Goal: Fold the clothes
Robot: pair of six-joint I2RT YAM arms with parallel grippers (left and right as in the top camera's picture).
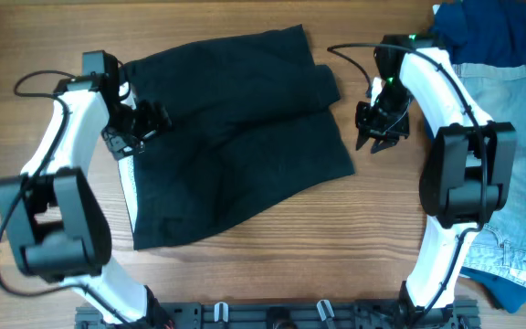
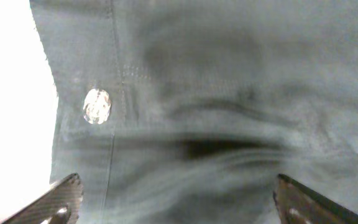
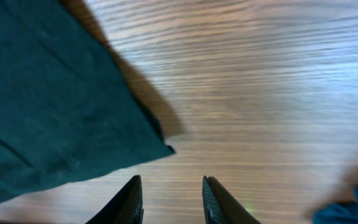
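The shorts' near waist corner is back from the left gripper and below it, so the left gripper will next pull back toward the base and lower onto that corner.
A pair of black shorts lies spread on the wooden table, its waist at the left and its legs at the upper right. My left gripper is open over the waist end; the left wrist view shows the dark cloth with a small round button between the wide-apart fingers. My right gripper is open and empty over bare wood, just right of the shorts' leg edge. The right wrist view shows its fingers above wood beside the cloth's corner.
A pile of blue clothes and light denim lies along the right edge of the table. The arm bases and a rail stand at the front edge. Bare wood shows between the shorts and the pile.
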